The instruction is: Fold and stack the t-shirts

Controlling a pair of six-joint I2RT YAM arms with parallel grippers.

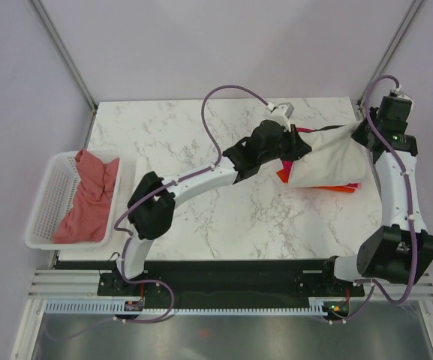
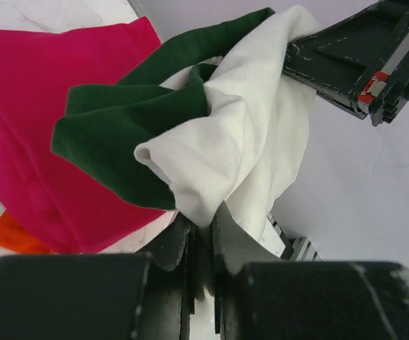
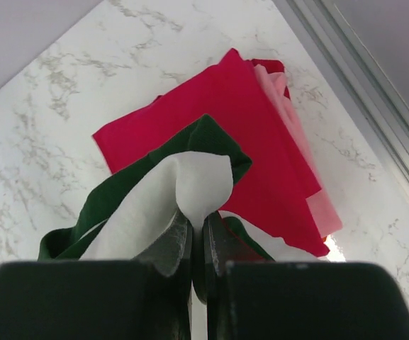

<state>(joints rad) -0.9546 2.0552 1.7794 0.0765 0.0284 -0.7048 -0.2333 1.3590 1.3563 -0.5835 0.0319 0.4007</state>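
My left gripper moves down and outward to the magenta t-shirt's far edge [image 1: 304, 130] [image 2: 59, 53] next. It then releases the cream fold, because the stack lies beneath the stretched shirt.
The cream t-shirt [image 1: 329, 159] with dark green sleeves hangs stretched between both grippers above the right side of the table. My left gripper [image 2: 203, 225] is shut on a cream fold beside a green sleeve [image 2: 119, 127]. My right gripper [image 3: 198, 225] is shut on another cream corner [image 3: 200, 180] of the same shirt. Beneath it lies a stack of folded t-shirts: a magenta one [image 3: 232, 120] on top, a pink one [image 3: 296, 142] and an orange one [image 2: 13, 234] showing at the edges. A salmon-pink t-shirt [image 1: 88, 199] lies crumpled in the basket at the left.
The white lattice basket [image 1: 47, 202] sits at the table's left edge. The marble table [image 1: 224, 217] extends between basket and stack. A metal frame rail [image 3: 374, 92] runs along the table's right edge. The right arm [image 2: 360, 57] shows in the left wrist view.
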